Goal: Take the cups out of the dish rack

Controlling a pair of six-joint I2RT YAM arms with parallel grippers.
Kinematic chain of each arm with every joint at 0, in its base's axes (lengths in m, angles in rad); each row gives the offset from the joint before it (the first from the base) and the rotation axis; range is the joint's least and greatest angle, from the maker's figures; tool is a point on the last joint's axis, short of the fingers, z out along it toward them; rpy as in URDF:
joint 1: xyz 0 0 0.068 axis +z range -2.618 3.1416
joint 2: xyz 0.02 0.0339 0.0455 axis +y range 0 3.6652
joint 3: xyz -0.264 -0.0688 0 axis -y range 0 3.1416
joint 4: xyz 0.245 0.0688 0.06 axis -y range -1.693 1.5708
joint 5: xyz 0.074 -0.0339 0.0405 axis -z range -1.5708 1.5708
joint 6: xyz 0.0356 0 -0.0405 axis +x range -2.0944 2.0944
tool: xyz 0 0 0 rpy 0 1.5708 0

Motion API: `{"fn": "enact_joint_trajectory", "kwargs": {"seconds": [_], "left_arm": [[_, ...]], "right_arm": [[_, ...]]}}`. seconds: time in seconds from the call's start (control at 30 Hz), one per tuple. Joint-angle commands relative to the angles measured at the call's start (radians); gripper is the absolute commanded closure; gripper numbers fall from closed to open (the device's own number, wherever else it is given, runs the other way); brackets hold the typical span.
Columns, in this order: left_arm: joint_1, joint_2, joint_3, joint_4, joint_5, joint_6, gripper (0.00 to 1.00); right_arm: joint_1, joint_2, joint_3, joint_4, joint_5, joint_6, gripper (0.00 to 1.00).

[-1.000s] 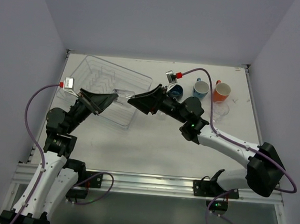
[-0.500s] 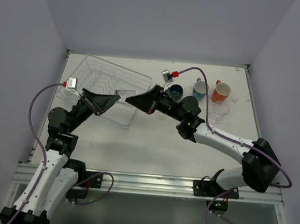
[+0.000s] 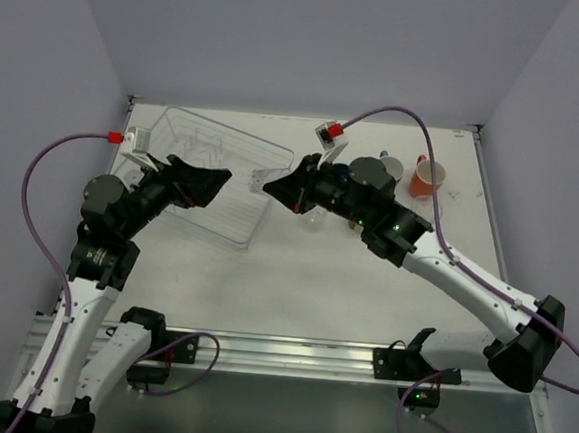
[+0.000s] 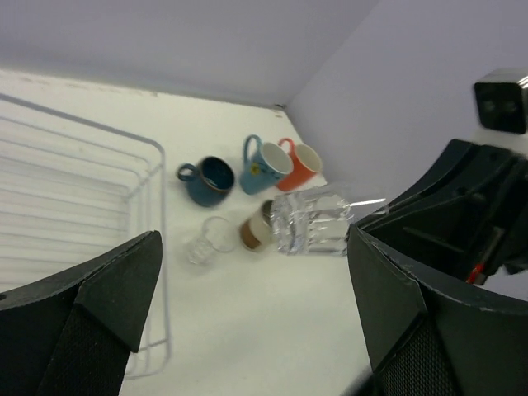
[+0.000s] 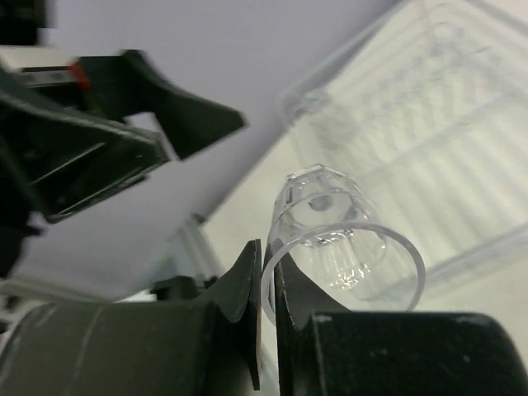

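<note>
My right gripper turns with its fingers down over the open clear tumbler beside the rack next, lowers the held tumbler into that tumbler's opening and releases.
A clear tumbler point(image 5: 338, 239) hangs in the air, with my right gripper point(image 5: 268, 280) shut on its rim; one finger is inside the glass and one outside. From above, this tumbler point(image 3: 261, 182) sits at the tip of the right gripper point(image 3: 275, 187), over the right end of the clear dish rack point(image 3: 206, 135). My left gripper point(image 3: 215, 183) stands open a little to its left, touching nothing. In the left wrist view the tumbler point(image 4: 313, 223) lies beyond the wide jaws of the left gripper point(image 4: 256, 313). The dish rack point(image 4: 91, 206) shows no cups in it there.
On the table right of the rack stand a dark blue cup point(image 4: 206, 180), a light blue mug point(image 4: 262, 165), an orange cup point(image 4: 301, 165), a clear tumbler point(image 4: 210, 238) and a cream cup point(image 4: 257, 231), all upright. From above, the orange cup point(image 3: 428, 177) sits near the right wall.
The left gripper opened, let go of the clear tumbler and drew back left. The right gripper shut on the tumbler's rim and now carries it alone.
</note>
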Motion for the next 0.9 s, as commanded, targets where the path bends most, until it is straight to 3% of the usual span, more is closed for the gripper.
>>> {"fn": "enact_joint_trajectory", "kwargs": {"seconds": [0.0, 0.2, 0.3, 0.6, 0.87], "left_arm": [[-0.002, -0.04, 0.08, -0.196, -0.178, 0.301, 0.0], [-0.002, -0.151, 0.027, -0.244, -0.385, 0.397, 0.0], [-0.005, -0.182, -0.01, -0.242, -0.433, 0.406, 0.0], [-0.056, -0.209, -0.081, -0.201, -0.551, 0.435, 0.0], [-0.103, -0.215, -0.101, -0.205, -0.573, 0.441, 0.0]], "right_arm": [[-0.008, 0.027, 0.194, -0.511, 0.233, -0.293, 1.0], [-0.049, 0.186, 0.413, -0.876, 0.332, -0.448, 1.0], [-0.064, 0.29, 0.492, -0.96, 0.381, -0.497, 1.0], [-0.104, 0.507, 0.605, -1.03, 0.398, -0.565, 1.0], [-0.115, 0.61, 0.658, -1.034, 0.395, -0.582, 1.0]]}}
